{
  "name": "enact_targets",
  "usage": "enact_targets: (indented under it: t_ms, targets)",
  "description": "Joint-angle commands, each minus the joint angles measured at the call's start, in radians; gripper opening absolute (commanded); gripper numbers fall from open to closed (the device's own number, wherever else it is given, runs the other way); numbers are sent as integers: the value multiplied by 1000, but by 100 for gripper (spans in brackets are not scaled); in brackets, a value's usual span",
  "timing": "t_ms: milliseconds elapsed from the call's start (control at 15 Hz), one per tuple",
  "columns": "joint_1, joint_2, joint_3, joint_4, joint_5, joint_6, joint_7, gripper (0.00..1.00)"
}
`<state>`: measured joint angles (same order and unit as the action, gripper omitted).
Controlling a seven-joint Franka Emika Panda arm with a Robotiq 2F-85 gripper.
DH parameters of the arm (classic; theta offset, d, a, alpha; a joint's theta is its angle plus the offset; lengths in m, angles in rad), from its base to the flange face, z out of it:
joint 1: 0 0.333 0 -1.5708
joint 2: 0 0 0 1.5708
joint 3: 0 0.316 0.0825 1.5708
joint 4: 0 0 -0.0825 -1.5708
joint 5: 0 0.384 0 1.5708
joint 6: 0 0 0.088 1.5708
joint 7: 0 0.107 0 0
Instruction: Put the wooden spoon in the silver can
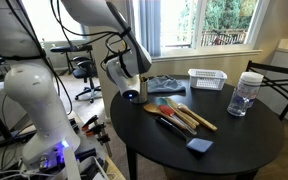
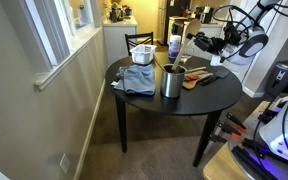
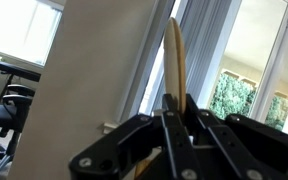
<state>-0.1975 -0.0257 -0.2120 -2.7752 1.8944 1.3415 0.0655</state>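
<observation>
I need to lower my gripper gently a little toward the silver can's opening next and open it to release the wooden spoon, because the can is upright and its top is open.
My gripper is shut on the thin, light tan handle of the wooden spoon, which sticks straight out between the fingers in the wrist view. The spoon's bowl shows above the fingers. In both exterior views the gripper hangs above the round black table, close over the silver can. The silver can is a shiny metal cylinder standing upright by the table's edge. In an exterior view all of it shows.
Several other utensils lie on the table. A grey cloth, a white basket, a clear jar and a blue-headed spatula are also there. A chair stands beside it.
</observation>
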Motion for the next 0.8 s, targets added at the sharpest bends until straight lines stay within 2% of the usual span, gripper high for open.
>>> enact_targets:
  t_ms: [0,533,600,733]
  targets:
    - [-17,13,-13,1,20,12,48,6]
    - [-78,118,-86,26,-66,15,130,6]
    - [-82,131,-93,34,-77,18,141,37]
    - [-90,153,-105,50,-96,27,158,44]
